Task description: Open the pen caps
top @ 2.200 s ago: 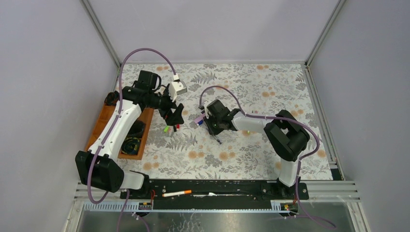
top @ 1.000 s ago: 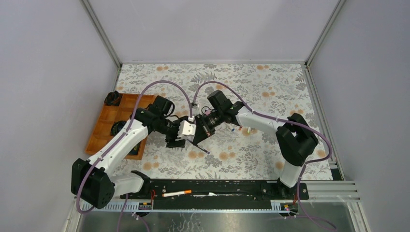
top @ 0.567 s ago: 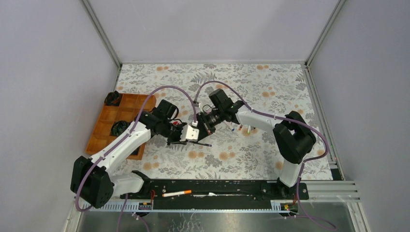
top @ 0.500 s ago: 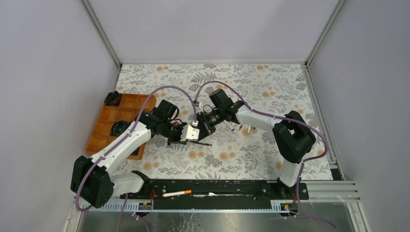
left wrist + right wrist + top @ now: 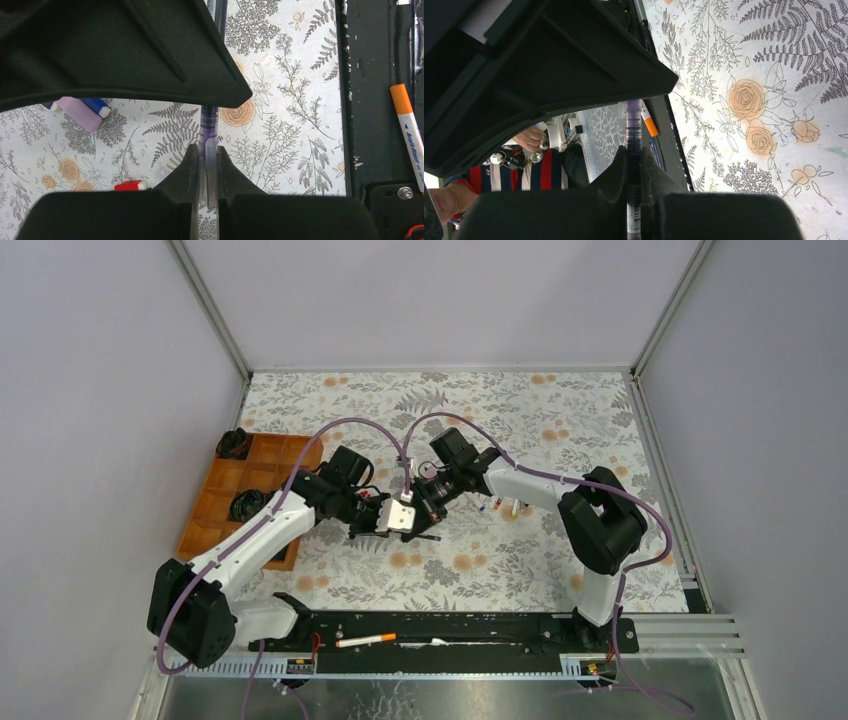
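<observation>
My left gripper moves toward the wooden tray next, then down to the mat by the loose red cap (image 5: 364,496) (image 5: 141,186), as my right gripper holds the dark purple pen's body.
A dark purple pen (image 5: 209,122) is held between both grippers above the middle of the mat. My left gripper (image 5: 206,150) is shut on the pen cap (image 5: 211,165), a clear cap with a clip that sits on the pen's end. My right gripper (image 5: 634,152) is shut on the pen's barrel (image 5: 633,130). In the top view the left gripper (image 5: 386,532) and right gripper (image 5: 432,502) meet tip to tip. Each wrist view is half filled by the other gripper's black body. A loose red cap (image 5: 129,186) lies on the mat below.
A pink highlighter (image 5: 80,112) and a blue cap (image 5: 97,106) lie on the mat nearby. More pens (image 5: 505,507) lie to the right. An orange-ended pen (image 5: 366,640) rests on the black front rail. A wooden compartment tray (image 5: 215,505) stands at the left.
My left gripper has moved right to the pen's end and shut on the clear cap. The right gripper has kept its hold on the barrel, swinging the pen slightly.
</observation>
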You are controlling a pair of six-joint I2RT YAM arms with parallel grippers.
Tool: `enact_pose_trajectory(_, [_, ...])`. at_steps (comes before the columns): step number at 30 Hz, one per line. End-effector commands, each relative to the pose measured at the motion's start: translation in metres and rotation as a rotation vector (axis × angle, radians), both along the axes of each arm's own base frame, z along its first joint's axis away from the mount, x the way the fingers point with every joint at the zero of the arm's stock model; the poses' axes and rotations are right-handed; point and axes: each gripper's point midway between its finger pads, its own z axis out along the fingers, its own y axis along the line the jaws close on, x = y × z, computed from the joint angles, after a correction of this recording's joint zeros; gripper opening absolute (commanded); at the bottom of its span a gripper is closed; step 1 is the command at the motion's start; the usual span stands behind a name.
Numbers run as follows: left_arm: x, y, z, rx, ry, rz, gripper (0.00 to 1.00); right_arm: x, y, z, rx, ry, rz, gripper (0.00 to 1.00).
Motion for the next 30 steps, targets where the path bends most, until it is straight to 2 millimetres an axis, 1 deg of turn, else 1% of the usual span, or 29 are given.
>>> enact_pose_trajectory(1, [0.015, 0.004, 0.005, 0.044, -0.087, -0.014, 0.0, -0.005, -0.005, 0.002, -0.044, 0.017, 0.016, 0.0])
enact_pose_trajectory(3, [0.021, 0.012, 0.003, 0.094, -0.124, -0.014, 0.0, -0.005, -0.011, -0.001, -0.064, 0.018, 0.003, 0.0])
enact_pose_trajectory(6, [0.034, 0.033, -0.004, 0.211, -0.205, -0.001, 0.0, -0.005, -0.023, -0.005, -0.092, 0.015, -0.015, 0.0])
enact_pose_trajectory(10, [0.049, 0.062, -0.009, 0.345, -0.282, 0.011, 0.0, -0.006, -0.038, -0.015, -0.154, 0.022, -0.032, 0.0])
enact_pose_trajectory(15, [0.071, 0.088, -0.003, 0.365, -0.306, 0.061, 0.0, -0.002, -0.051, -0.014, -0.161, 0.012, -0.076, 0.0])
enact_pose_trajectory(20, [0.083, 0.108, -0.006, 0.375, -0.303, 0.103, 0.0, -0.001, -0.06, -0.01, -0.144, 0.016, -0.112, 0.0])
enact_pose_trajectory(23, [0.084, 0.108, -0.005, 0.338, -0.293, 0.127, 0.0, 0.002, -0.064, -0.007, -0.136, 0.008, -0.136, 0.0])
enact_pose_trajectory(28, [0.067, 0.08, -0.005, 0.176, -0.187, 0.143, 0.0, 0.016, -0.064, -0.001, -0.118, -0.026, -0.19, 0.0])
enact_pose_trajectory(30, [0.061, 0.069, -0.007, 0.117, -0.131, 0.173, 0.0, 0.033, -0.069, -0.005, -0.152, -0.05, -0.262, 0.0])
